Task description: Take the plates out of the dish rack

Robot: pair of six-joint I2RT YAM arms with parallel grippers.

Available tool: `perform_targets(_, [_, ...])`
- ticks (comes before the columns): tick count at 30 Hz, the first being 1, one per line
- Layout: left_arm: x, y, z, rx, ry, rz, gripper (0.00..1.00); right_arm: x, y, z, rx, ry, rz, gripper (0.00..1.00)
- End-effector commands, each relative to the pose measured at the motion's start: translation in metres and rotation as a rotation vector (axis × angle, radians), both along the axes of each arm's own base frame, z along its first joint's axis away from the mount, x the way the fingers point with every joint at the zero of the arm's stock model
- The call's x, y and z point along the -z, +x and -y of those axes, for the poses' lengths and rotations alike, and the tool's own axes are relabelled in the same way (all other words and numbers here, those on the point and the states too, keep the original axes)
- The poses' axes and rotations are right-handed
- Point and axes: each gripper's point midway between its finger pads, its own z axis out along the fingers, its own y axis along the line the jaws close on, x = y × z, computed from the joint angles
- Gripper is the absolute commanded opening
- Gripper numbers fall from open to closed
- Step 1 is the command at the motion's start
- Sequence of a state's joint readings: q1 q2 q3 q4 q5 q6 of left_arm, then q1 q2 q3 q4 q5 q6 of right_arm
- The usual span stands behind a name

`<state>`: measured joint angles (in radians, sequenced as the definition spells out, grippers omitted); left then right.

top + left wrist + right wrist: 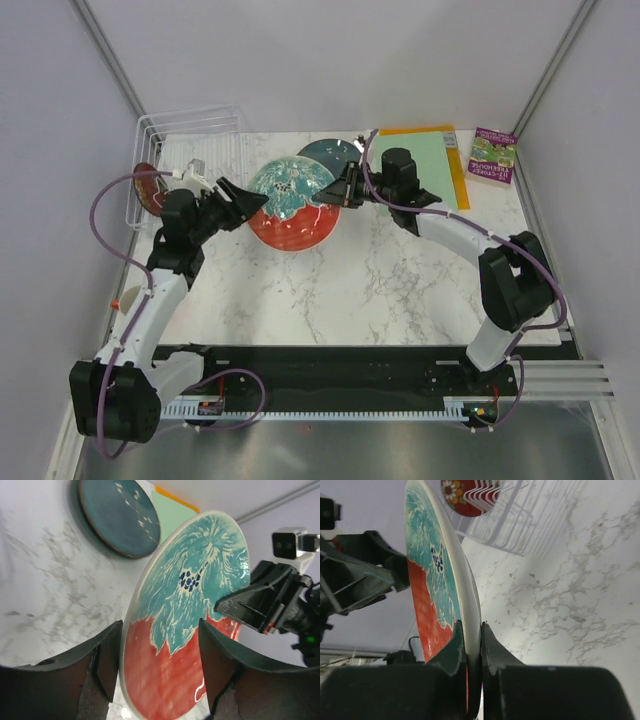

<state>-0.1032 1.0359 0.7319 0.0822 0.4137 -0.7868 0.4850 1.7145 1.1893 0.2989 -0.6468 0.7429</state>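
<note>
My right gripper carries the red plate outward and down onto the dark teal plate next and releases it there, since that plate lies flat and empty.
A red plate with a teal pattern is held above the marble table. My right gripper is shut on its right rim; in the right wrist view the plate stands edge-on between the closed fingers. My left gripper is open at the plate's left edge. In the left wrist view its fingers stand apart on either side of the plate. A dark teal plate lies flat on the table. Another red plate stands in the white wire dish rack.
A light-green mat on an orange sheet lies at the back right, with a purple book beside it. The rack stands against the left wall. Grey walls enclose the table on three sides.
</note>
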Motion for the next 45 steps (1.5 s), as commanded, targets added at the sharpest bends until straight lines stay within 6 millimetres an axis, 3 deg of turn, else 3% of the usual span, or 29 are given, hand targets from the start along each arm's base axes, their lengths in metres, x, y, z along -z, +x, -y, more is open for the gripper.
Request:
perform_targets(1, [-0.059,0.018,-0.042,-0.181,0.246,0.188,0.69,-0.018,0.073,0.054,0.265,-0.113,0.142,0.00])
perform_targets(2, [-0.062,0.023,-0.061,-0.266,0.319,0.198,0.71,-0.027,0.083,0.058,0.277,-0.110,0.156,0.00])
perform_targets(4, [-0.061,0.022,-0.076,-0.326,0.382,0.186,0.73,-0.015,0.105,0.068,0.306,-0.128,0.135,0.00])
perform_targets(5, [-0.063,0.021,-0.086,-0.380,0.408,0.186,0.74,-0.025,0.116,0.070,0.316,-0.122,0.151,0.00])
perform_targets(8, [-0.068,0.016,-0.098,-0.432,0.452,0.207,0.75,-0.019,0.151,0.078,0.337,-0.122,0.139,0.00])
perform_targets(9, [-0.069,0.015,-0.102,-0.447,0.470,0.210,0.75,0.002,0.164,0.079,0.340,-0.132,0.101,0.00])
perform_targets(10, [-0.068,0.014,-0.106,-0.463,0.484,0.211,0.75,-0.011,0.178,0.083,0.355,-0.115,0.126,0.00])
perform_targets(11, [-0.069,0.013,-0.115,-0.505,0.503,0.208,0.75,-0.009,0.185,0.083,0.350,-0.104,0.119,0.00])
perform_targets(12, [-0.070,0.010,-0.121,-0.530,0.533,0.215,0.75,0.010,0.196,0.083,0.351,-0.112,0.090,0.00])
perform_targets(13, [-0.069,0.009,-0.126,-0.547,0.553,0.213,0.75,-0.003,0.207,0.084,0.356,-0.094,0.120,0.00])
perform_targets(14, [-0.072,0.008,-0.134,-0.590,0.574,0.218,0.75,-0.001,0.215,0.086,0.363,-0.086,0.112,0.00])
perform_targets(15, [-0.072,0.007,-0.139,-0.603,0.612,0.221,0.75,0.019,0.223,0.085,0.355,-0.092,0.080,0.00])
perform_targets(16, [-0.072,0.007,-0.143,-0.619,0.633,0.220,0.75,0.005,0.233,0.085,0.355,-0.066,0.109,0.00])
perform_targets(17, [-0.071,0.006,-0.151,-0.654,0.658,0.209,0.75,0.007,0.239,0.084,0.352,-0.057,0.106,0.00])
perform_targets(18, [-0.072,0.006,-0.156,-0.670,0.690,0.213,0.75,0.027,0.246,0.081,0.339,-0.051,0.066,0.00])
perform_targets(19, [-0.070,0.004,-0.164,-0.707,0.714,0.197,0.76,0.014,0.253,0.081,0.336,-0.029,0.097,0.00])
perform_targets(20, [-0.069,0.004,-0.168,-0.723,0.739,0.194,0.76,0.016,0.257,0.079,0.330,-0.019,0.092,0.00])
perform_targets(21, [-0.070,0.003,-0.171,-0.740,0.749,0.195,0.76,0.032,0.261,0.076,0.318,-0.012,0.058,0.00])
perform_targets(22, [-0.067,0.003,-0.174,-0.750,0.758,0.190,0.76,0.023,0.265,0.076,0.314,0.006,0.076,0.00])
perform_targets(29, [-0.059,0.008,-0.175,-0.755,0.771,0.179,0.79,0.057,0.267,0.071,0.295,0.029,-0.004,0.03])
perform_targets(32, [-0.056,0.011,-0.172,-0.740,0.754,0.173,0.80,0.074,0.257,0.071,0.281,0.010,-0.048,0.24])
perform_targets(33, [-0.054,0.011,-0.171,-0.738,0.750,0.169,0.81,0.070,0.254,0.072,0.283,0.009,-0.045,0.40])
perform_targets(34, [-0.053,0.011,-0.170,-0.731,0.745,0.168,0.81,0.082,0.249,0.073,0.285,-0.006,-0.070,0.44])
perform_targets(35, [-0.052,0.012,-0.169,-0.729,0.739,0.165,0.82,0.078,0.246,0.075,0.290,-0.014,-0.058,0.49])
perform_targets(36, [-0.049,0.012,-0.169,-0.724,0.738,0.159,0.83,0.079,0.244,0.076,0.294,-0.019,-0.062,0.63])
perform_targets(37, [-0.048,0.013,-0.168,-0.720,0.737,0.155,0.84,0.087,0.241,0.078,0.296,-0.032,-0.081,0.66])
perform_targets(39, [-0.045,0.013,-0.167,-0.711,0.736,0.143,0.85,0.084,0.238,0.080,0.303,-0.047,-0.066,0.74])
perform_targets(45, [-0.046,0.009,-0.166,-0.698,0.735,0.136,0.86,0.096,0.232,0.095,0.337,-0.192,-0.061,0.80])
